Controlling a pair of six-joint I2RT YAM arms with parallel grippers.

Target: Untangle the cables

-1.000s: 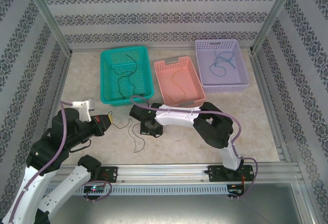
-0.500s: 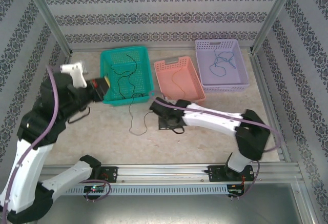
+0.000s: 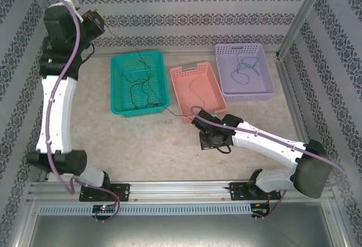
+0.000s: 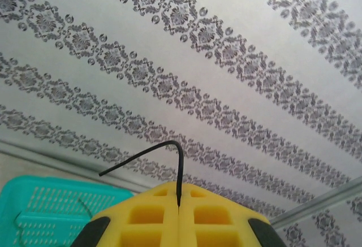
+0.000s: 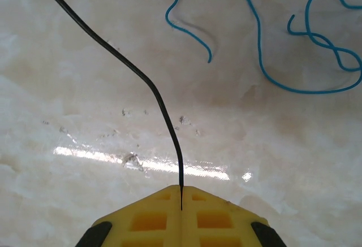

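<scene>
My right gripper needs to swing outward next and release the black cable over the teal basket's near corner (image 3: 155,103), which lies outward of the gripper, beside the pink basket.
A thin black cable (image 3: 176,113) runs taut from my left gripper (image 3: 97,20), raised high at the back left, down across the teal basket (image 3: 119,83) to my right gripper (image 3: 195,117), low over the table. In the left wrist view the yellow pads (image 4: 141,219) of the left gripper (image 4: 179,206) are shut on the black cable's end (image 4: 179,168), which curls off to the left. The right gripper (image 5: 181,207) is shut on the same black cable (image 5: 153,91). A blue cable (image 5: 257,38) lies loose on the marble ahead of it.
More black cable (image 3: 138,91) coils inside the teal basket. The pink basket (image 3: 218,97) holds a thin orange cable (image 3: 195,89). The purple basket (image 3: 266,69) holds a blue cable (image 3: 247,69). Patterned walls and metal posts close in the table.
My left arm has swung from low over the table up to the back left, drawing the black cable taut. The right gripper has slid to the right along the table.
</scene>
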